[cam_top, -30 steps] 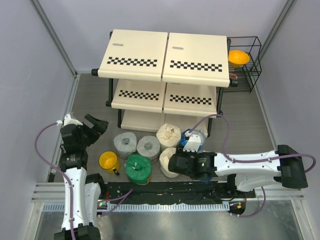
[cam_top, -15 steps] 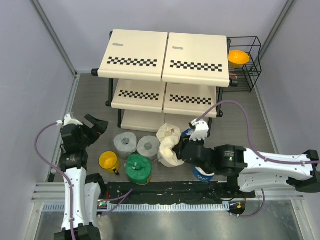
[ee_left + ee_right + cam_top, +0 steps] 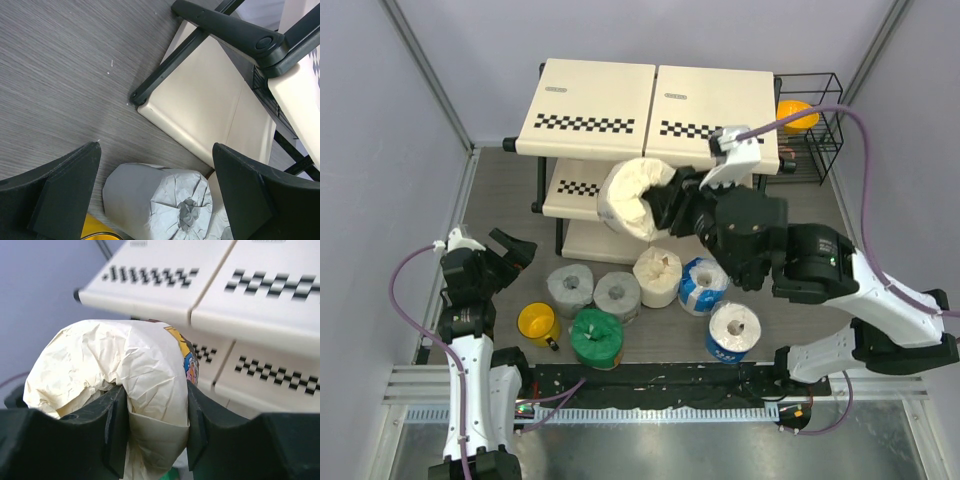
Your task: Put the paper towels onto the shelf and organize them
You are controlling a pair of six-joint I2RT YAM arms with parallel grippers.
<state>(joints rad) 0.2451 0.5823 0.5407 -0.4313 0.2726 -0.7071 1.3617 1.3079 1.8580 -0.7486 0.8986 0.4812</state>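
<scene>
The roll will go on the bare top board [image 3: 605, 106] [image 3: 170, 257]. My right gripper will move outward past the checkered front edge and let go of it there.
My right gripper [image 3: 665, 205] is shut on a cream paper towel roll [image 3: 632, 198] and holds it in the air in front of the shelf [image 3: 650, 105], at about the height of the top tier. In the right wrist view the fingers [image 3: 116, 432] pinch the roll's [image 3: 125, 360] wall. On the floor in front of the shelf lie two grey rolls [image 3: 569, 288] [image 3: 617, 294], a cream roll [image 3: 658, 275], two blue-and-white rolls [image 3: 703, 285] [image 3: 734, 328] and a green roll [image 3: 597, 337]. My left gripper [image 3: 510, 250] is open and empty, left of the grey roll [image 3: 150, 200].
A small yellow mug [image 3: 537, 322] stands left of the green roll. A black wire rack with an orange bowl [image 3: 798, 115] stands right of the shelf. The shelf's bottom board [image 3: 210, 110] and black frame leg [image 3: 165, 67] lie ahead of the left gripper. Grey walls close both sides.
My right gripper has lifted the cream roll from the floor up and back to the front of the shelf. A blue-and-white roll now shows at the front right. The left arm has not moved.
</scene>
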